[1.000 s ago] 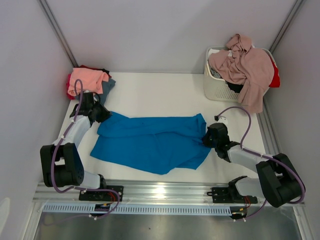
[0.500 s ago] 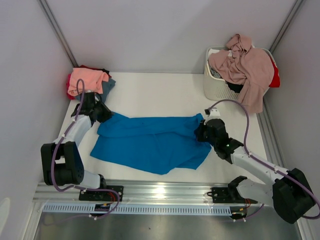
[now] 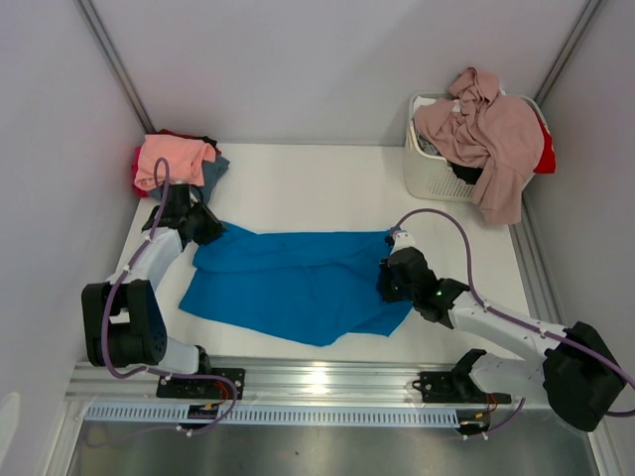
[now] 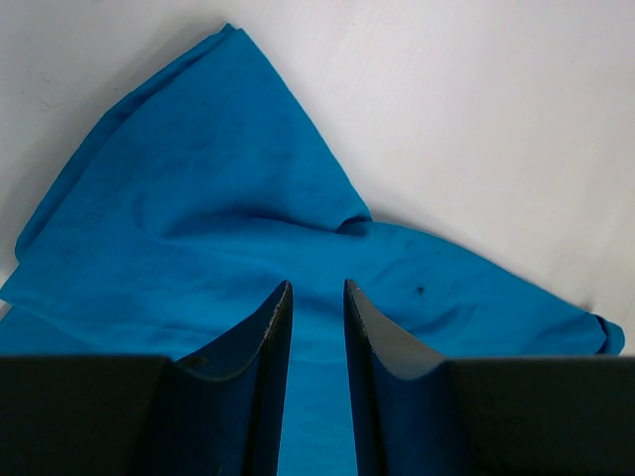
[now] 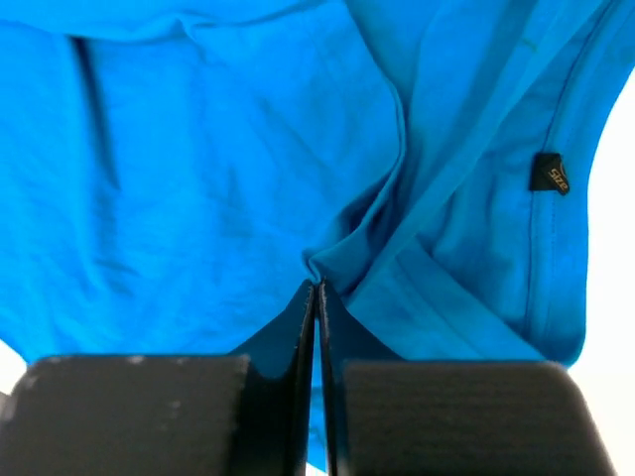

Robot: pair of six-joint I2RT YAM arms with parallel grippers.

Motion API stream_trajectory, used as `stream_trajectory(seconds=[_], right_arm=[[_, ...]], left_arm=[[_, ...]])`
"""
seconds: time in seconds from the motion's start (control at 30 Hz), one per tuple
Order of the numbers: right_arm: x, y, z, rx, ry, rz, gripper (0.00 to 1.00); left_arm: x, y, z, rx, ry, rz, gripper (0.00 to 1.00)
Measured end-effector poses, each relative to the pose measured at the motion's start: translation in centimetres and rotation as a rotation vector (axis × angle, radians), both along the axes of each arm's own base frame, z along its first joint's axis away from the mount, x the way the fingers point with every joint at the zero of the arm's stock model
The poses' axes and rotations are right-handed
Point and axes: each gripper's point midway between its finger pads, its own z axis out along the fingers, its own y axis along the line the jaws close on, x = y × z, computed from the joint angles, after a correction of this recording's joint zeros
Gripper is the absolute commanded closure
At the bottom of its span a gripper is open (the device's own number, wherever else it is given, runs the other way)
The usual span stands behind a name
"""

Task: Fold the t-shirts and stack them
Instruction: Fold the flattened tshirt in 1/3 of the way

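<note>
Next, my left gripper will shift to the left in the top view, from over cloth inside the edge of the t-shirt's far corner to that corner.
A bright blue t-shirt lies spread and creased across the middle of the table. My right gripper is over its right side, shut on a pinched fold of the blue cloth that bunches at the fingertips; in its wrist view the gripper shows no gap between the jaws. My left gripper hovers at the shirt's upper left corner. In the left wrist view the gripper has its jaws slightly apart, with flat blue cloth showing in the gap and nothing gripped.
A pile of shirts, salmon pink on top of red and blue-grey, sits at the back left corner. At the back right a white slatted basket holds more clothes, and a dusty mauve-pink shirt hangs over its rim. Walls enclose three sides.
My right gripper has moved left and slightly toward the front, over the shirt. The left jaws have parted a little; the left arm has barely moved.
</note>
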Motion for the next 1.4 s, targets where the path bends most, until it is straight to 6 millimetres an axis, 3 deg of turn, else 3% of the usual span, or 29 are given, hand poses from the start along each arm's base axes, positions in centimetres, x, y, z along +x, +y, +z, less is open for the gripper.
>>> stream_trajectory(seconds=[0.07, 0.17, 0.37, 0.5, 0.73, 1.0, 1.4], right_arm=[[-0.1, 0.0, 0.8, 0.017, -0.020, -0.011, 0.69], [0.1, -0.3, 1.0, 0.018, -0.033, -0.039, 0.51], [0.8, -1.5, 0.8, -0.024, -0.061, -0.102, 0.38], [1.6, -2.3, 1.1, -0.054, -0.102, -0.138, 0.32], [5.5, -3.8, 2.0, -0.058, -0.154, -0.244, 0.31], [9.4, -6.4, 0.5, -0.012, -0.098, -0.383, 0.30], [13.7, -6.0, -2.7, 0.103, 0.008, -0.437, 0.31]], left_arm=[[0.0, 0.0, 0.0, 0.000, 0.002, 0.000, 0.69], [0.0, 0.0, 0.0, 0.000, 0.002, 0.000, 0.69], [-0.2, 0.4, -0.5, -0.005, 0.022, 0.021, 0.64], [-0.7, 1.9, -1.6, -0.031, 0.047, 0.077, 0.64], [0.0, 3.1, -3.6, -0.041, 0.123, 0.108, 0.66], [1.3, 4.5, -4.6, -0.002, 0.219, 0.145, 0.68], [2.7, 6.4, -5.0, 0.037, 0.283, 0.186, 0.73]])
